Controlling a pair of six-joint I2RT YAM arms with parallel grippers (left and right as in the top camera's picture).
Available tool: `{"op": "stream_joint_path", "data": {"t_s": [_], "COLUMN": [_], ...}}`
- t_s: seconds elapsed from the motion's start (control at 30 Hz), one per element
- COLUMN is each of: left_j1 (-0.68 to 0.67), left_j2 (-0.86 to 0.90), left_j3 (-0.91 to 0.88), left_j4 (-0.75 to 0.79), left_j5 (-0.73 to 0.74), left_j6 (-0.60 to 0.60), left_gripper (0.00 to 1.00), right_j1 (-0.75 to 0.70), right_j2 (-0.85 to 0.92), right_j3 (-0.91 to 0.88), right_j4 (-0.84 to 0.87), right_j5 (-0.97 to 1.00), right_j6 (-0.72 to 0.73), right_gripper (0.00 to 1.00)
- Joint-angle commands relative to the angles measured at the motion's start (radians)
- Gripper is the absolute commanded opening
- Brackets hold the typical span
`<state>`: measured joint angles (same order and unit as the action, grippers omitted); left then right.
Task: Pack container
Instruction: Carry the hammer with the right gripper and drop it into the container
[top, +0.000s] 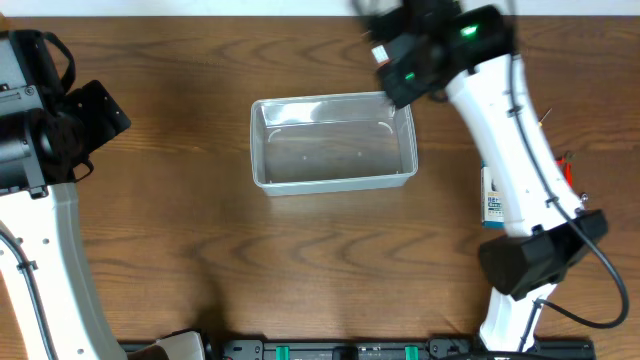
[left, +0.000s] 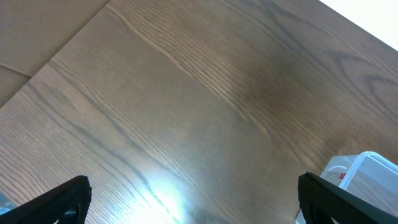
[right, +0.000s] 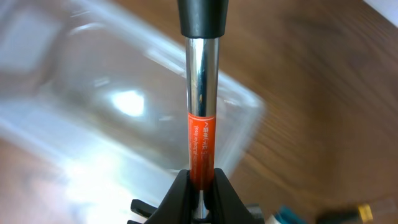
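My right gripper carries the held hand tool (right: 201, 93) back over the empty container next, then down toward the container's bottom.
The clear plastic container (top: 333, 142) sits mid-table and looks empty. It also shows blurred in the right wrist view (right: 93, 106), and one corner shows in the left wrist view (left: 367, 167). My right gripper (right: 200, 180) is shut on a hand tool (right: 201, 93) with a chrome shaft, an orange label and a black handle. It holds the tool above the container's far right corner (top: 398, 70). My left gripper (left: 199, 205) is open and empty over bare wood, left of the container (top: 95, 115).
A small blue-and-white printed box (top: 492, 205) lies right of the container, partly under my right arm. A small red item (top: 567, 165) lies further right. The table is brown wood grain. A black rail runs along the front edge (top: 340, 350).
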<state>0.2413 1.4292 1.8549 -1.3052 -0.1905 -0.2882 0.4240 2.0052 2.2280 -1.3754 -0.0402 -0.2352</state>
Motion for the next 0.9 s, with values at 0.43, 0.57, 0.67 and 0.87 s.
{"op": "stream_joint_path", "data": {"t_s": [0.43,0.57,0.67,0.87], "left_j1": [0.004,0.004,0.004,0.004], "left_j2": [0.002,0.002,0.002,0.002], "left_j3": [-0.005,-0.005,-0.005,-0.005], "left_j4": [-0.003,-0.004,-0.004,-0.004], "left_j5": [-0.012,-0.012,-0.012,-0.012], "left_j6": [-0.002,-0.002,-0.001,-0.002], "left_gripper": [0.98,0.98,0.98,0.98], "right_j1": [0.046,0.015,0.003,0.01], "right_j2": [0.051,0.051,0.051,0.05], "right_j3": [-0.39,-0.509,-0.558,-0.557], "right_j4": [0.209,0.288,0.304,0.312], "right_j5": [-0.061,-0.061,-0.061,-0.062], "right_j6": [-0.43,-0.469,-0.512,-0.51], "right_gripper": [0.02,0.16,0.21,0.43]}}
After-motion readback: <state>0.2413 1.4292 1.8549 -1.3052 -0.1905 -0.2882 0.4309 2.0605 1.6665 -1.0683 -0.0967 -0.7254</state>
